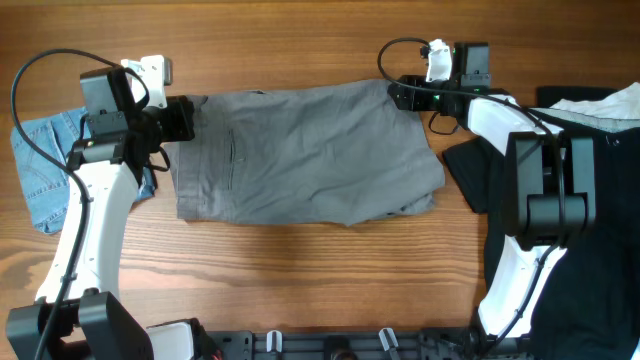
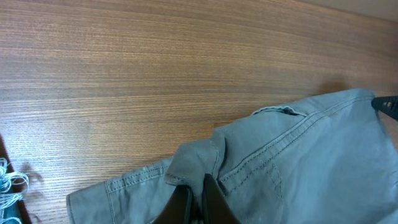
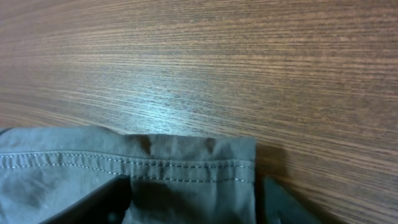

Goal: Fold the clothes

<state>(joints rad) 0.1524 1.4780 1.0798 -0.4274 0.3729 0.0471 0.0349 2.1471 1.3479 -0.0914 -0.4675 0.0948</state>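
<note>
The pinched fold goes back toward the trousers' near edge (image 1: 208, 205) in my left gripper next, and down, since it is already raised well off the table.
The grey trousers (image 1: 300, 150) lie folded across the middle of the table, with their upper left part raised well off it. My left gripper (image 1: 188, 118) is at their upper left edge, and in the left wrist view (image 2: 194, 191) it is shut on a pinched fold of the grey cloth (image 2: 298, 155) near the stitched seam. My right gripper (image 1: 397, 93) is at the trousers' upper right corner. In the right wrist view (image 3: 193, 196) its fingers are wide apart, with the stitched hem corner (image 3: 186, 165) lying between them on the table.
Light-blue denim shorts (image 1: 45, 170) lie at the left edge, partly under my left arm. A black garment (image 1: 590, 210) with whitish cloth (image 1: 605, 102) on top lies at the right, under my right arm. Bare wood shows in front of the trousers.
</note>
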